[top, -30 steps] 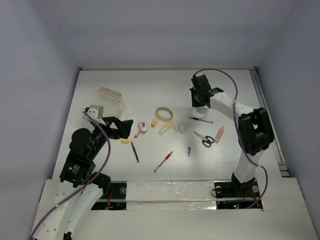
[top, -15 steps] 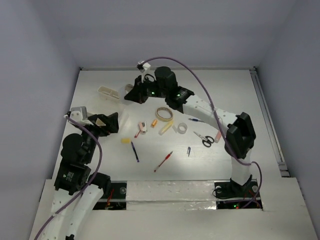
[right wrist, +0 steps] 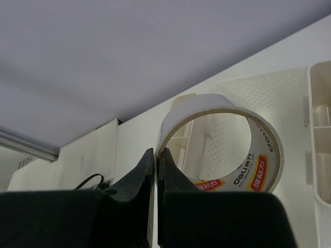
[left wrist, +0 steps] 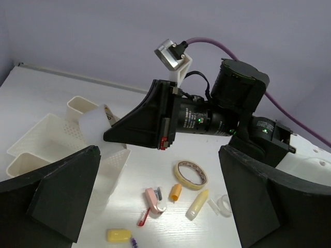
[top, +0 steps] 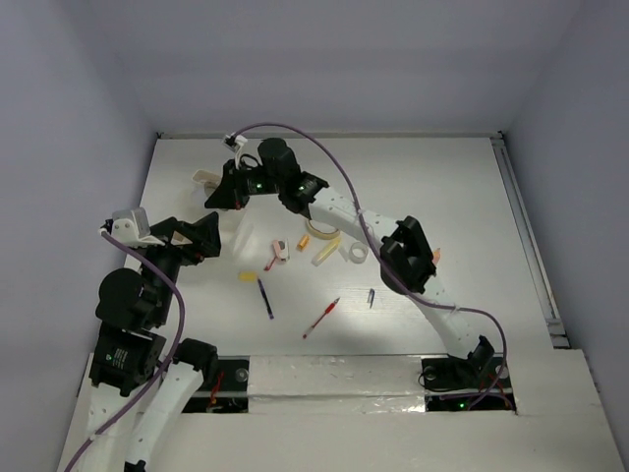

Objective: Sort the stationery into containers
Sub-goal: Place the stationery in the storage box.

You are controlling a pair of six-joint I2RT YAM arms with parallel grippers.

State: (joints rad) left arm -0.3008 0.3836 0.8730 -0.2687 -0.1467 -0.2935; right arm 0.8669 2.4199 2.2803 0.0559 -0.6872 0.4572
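Next, the right gripper brings the tape roll down toward the open middle section [top: 228, 220] [right wrist: 287, 124] of the whitish divided box below the gripper and releases the tape roll's rim.
My right gripper [top: 218, 195] is shut on the rim of a whitish tape roll [right wrist: 269, 150] with a red label and holds it over the whitish divided box [right wrist: 289, 98] at the back left [top: 206, 179]. In the left wrist view the roll shows as a white blur [left wrist: 93, 124] above the box [left wrist: 46, 137]. My left gripper [top: 201, 239] is wide open and empty [left wrist: 160, 206], just left of the loose items. On the table lie a beige tape roll [top: 316, 228], a clear roll [top: 356, 252], a blue pen [top: 265, 298] and a red pen [top: 321, 317]. The scissors are hidden.
A pink piece [left wrist: 154, 200], an orange bit [left wrist: 176, 191], a pale yellow tube [left wrist: 198, 203] and a yellow bit [left wrist: 118, 235] lie between my left fingers. A short blue pen [top: 371, 296] lies mid-table. My right arm spans the table diagonally.
My right arm has swung from the back right across to the box at the back left, carrying the tape roll. My left arm has drawn back to the left.
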